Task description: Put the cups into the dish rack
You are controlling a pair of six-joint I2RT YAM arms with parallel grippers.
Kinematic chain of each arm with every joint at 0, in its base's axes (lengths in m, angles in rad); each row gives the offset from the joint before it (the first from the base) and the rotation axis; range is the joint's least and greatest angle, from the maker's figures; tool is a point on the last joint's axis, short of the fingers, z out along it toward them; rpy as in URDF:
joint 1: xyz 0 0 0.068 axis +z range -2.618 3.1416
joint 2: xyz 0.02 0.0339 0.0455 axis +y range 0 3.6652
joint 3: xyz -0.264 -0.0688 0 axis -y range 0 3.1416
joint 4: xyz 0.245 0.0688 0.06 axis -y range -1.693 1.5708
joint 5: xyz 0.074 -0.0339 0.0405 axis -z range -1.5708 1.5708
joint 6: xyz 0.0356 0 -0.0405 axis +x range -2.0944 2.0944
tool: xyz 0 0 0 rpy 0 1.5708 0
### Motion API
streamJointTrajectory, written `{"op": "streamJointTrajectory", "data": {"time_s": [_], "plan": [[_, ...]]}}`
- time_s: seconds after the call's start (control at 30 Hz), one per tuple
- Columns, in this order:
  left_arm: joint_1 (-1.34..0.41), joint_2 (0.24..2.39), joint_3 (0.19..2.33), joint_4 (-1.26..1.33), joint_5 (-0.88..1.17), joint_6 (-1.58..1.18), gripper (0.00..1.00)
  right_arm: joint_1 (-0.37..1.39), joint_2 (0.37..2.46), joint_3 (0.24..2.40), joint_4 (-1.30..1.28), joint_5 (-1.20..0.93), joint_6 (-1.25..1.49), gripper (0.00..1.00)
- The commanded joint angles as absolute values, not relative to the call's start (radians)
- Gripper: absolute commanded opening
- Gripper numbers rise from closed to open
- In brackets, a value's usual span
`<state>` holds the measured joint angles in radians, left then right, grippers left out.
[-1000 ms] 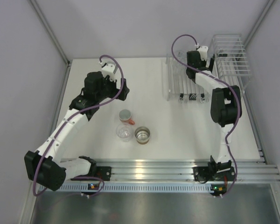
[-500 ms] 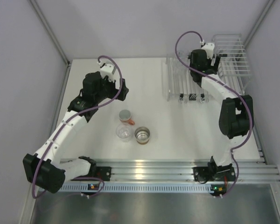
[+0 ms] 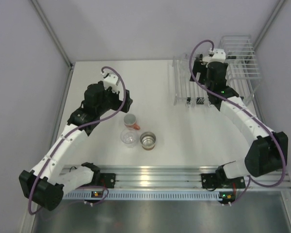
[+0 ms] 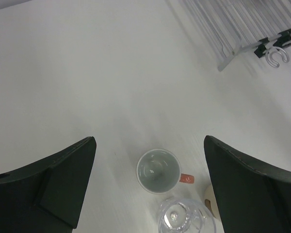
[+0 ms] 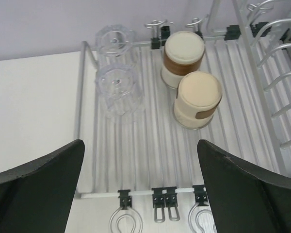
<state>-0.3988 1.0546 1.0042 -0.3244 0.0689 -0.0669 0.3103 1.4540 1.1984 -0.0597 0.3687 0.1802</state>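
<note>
The robot should move its left gripper back and to the right in the top view and lower it onto the brown cup's rim by the salmon cup's handle, since the brown cup's opening faces up.
Three cups stand together on the table: a salmon-orange cup (image 3: 131,120) (image 4: 158,171) with its handle to the right, a clear cup (image 3: 129,137) (image 4: 184,219), and a brown cup with a shiny inside (image 3: 148,140). My left gripper (image 3: 125,101) (image 4: 149,141) hangs open just behind the salmon cup, with nothing held. My right gripper (image 3: 209,73) (image 5: 139,143) is open and empty over the dish rack (image 3: 180,85) (image 5: 150,145). On the rack's flat bars, two clear cups (image 5: 117,41) (image 5: 119,87) and two brown cups (image 5: 183,58) (image 5: 197,99) sit upside down.
The rack's taller wire basket (image 3: 240,58) (image 5: 276,58) rises at the right, close to the side wall. Black clips and wire hooks (image 5: 165,201) line the rack's near edge. Walls enclose the table on the left, back and right.
The right arm's elbow has swung out to the right and its gripper has shifted a little right over the rack. The left gripper has moved nearer the salmon cup. Both stayed open.
</note>
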Motion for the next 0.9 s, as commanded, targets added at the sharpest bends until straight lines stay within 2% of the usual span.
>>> {"op": "streamJointTrajectory", "data": {"time_s": [0.0, 0.27, 0.43, 0.63, 0.87], "plan": [[-0.439, 1.011, 0.979, -0.354, 0.093, -0.014, 0.98, 0.342, 1.327, 1.128, -0.009, 0.239, 0.215, 0.99], [-0.717, 0.983, 0.943, -0.403, 0.132, 0.103, 0.98, 0.393, 1.166, 0.977, -0.024, 0.232, 0.218, 0.99], [-0.816, 1.022, 0.933, -0.431, 0.147, 0.117, 0.94, 0.391, 1.077, 0.905, -0.044, 0.249, 0.218, 0.99], [-0.908, 1.152, 0.930, -0.465, 0.103, 0.117, 0.93, 0.391, 0.976, 0.850, -0.067, 0.244, 0.236, 0.99], [-0.910, 1.287, 0.951, -0.474, 0.106, 0.123, 0.89, 0.391, 0.879, 0.819, -0.094, 0.245, 0.233, 0.99]]}}
